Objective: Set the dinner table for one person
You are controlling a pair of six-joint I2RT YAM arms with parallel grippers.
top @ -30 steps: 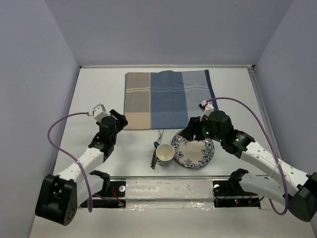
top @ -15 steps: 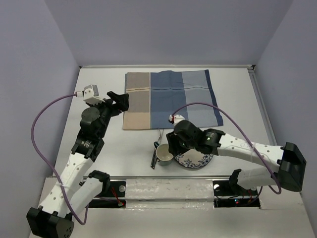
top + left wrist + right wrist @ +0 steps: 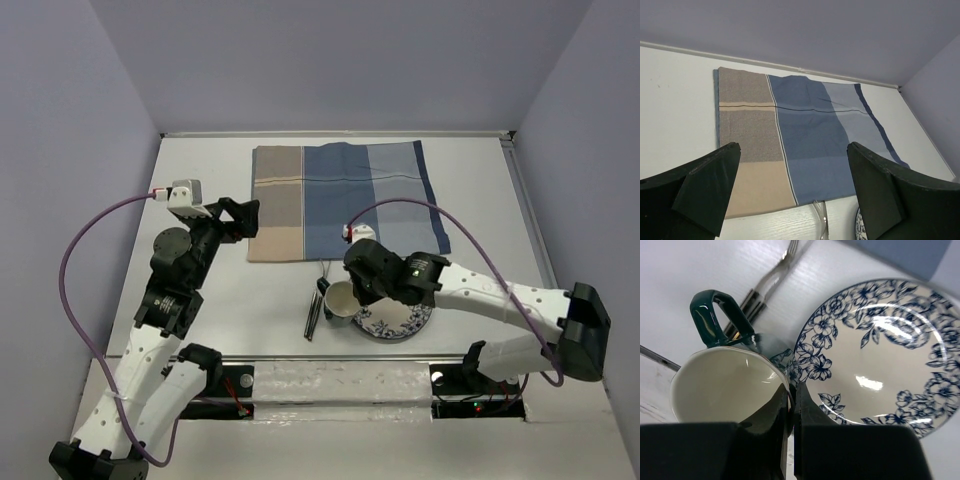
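Next, the right gripper lifts the cup outward past the plate, then lowers it onto the placemat's far corner by the dark stripe, which is empty.
A cup, cream inside and dark green outside with a green handle, stands tilted beside a blue-flowered plate at the near middle of the white dinner table. My right gripper is shut on the cup's rim, one finger inside and one outside. From above, the cup and the plate lie just in front of the striped placemat. My left gripper hangs open above the placemat's near left corner, holding nothing. Between its fingers the left wrist view shows the placemat.
Cutlery lies left of the cup, and a fork points toward the placemat. A fork tip and the plate's edge show low in the left wrist view. Purple walls close off the table's far and side edges.
The right arm swung from over the plate to the cup and shut on its rim; the cup tilted and shifted slightly. The left arm rose with its gripper opened wide.
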